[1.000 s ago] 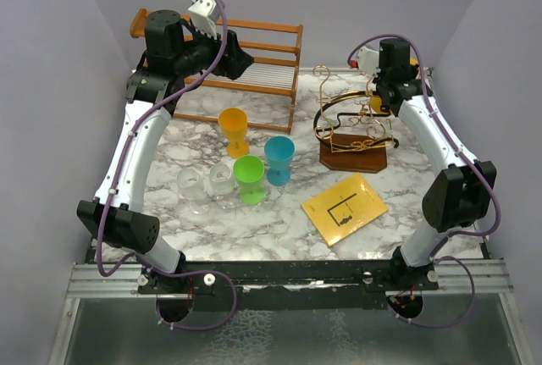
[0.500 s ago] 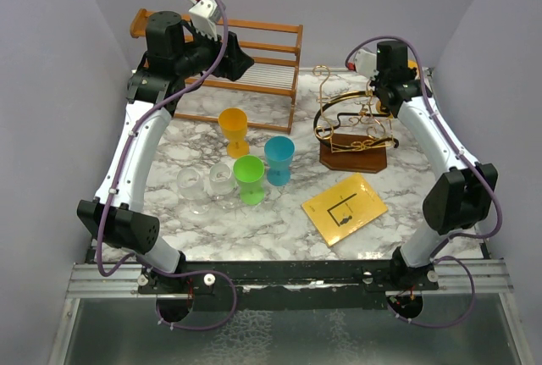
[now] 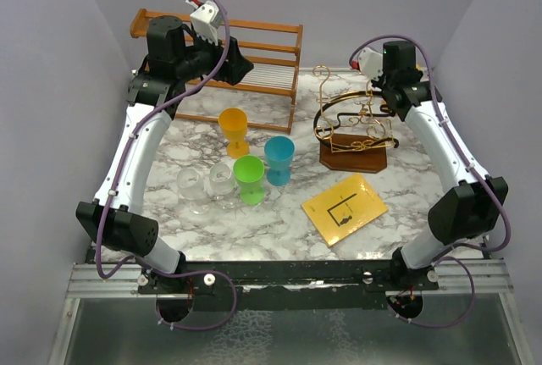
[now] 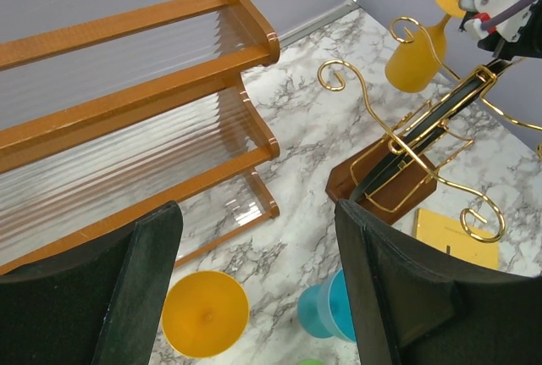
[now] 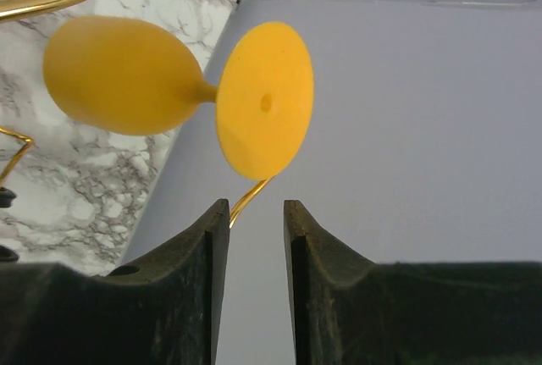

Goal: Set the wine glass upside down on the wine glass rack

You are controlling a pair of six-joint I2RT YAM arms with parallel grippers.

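Observation:
The orange goblet stands upright, its rim open, so my left gripper will next tilt down and lower onto the goblet's rim edge away from the blue cup.
An orange wine glass (image 5: 118, 77) hangs bowl-down and tilted on the gold wire wine glass rack (image 3: 356, 124), its round foot (image 5: 264, 102) resting on a gold hook. In the left wrist view the same glass (image 4: 413, 64) shows at the rack's far side. My right gripper (image 5: 256, 204) sits just behind the foot, open by a narrow gap, with only a gold wire end showing near its left finger. My left gripper (image 4: 258, 208) hovers high and wide open, empty, above the glasses standing on the table.
An orange-brown slatted shelf (image 3: 254, 60) stands at the back left. An orange goblet (image 3: 233, 125), a blue cup (image 3: 279, 159), a green cup (image 3: 249, 179) and two clear glasses (image 3: 193, 185) stand mid-table. A yellow card (image 3: 345, 207) lies in front of the rack's dark base (image 3: 354, 157).
My right gripper's jaws have parted from shut, leaving the orange glass on the rack, and the right arm has drawn back slightly. The left arm has not moved.

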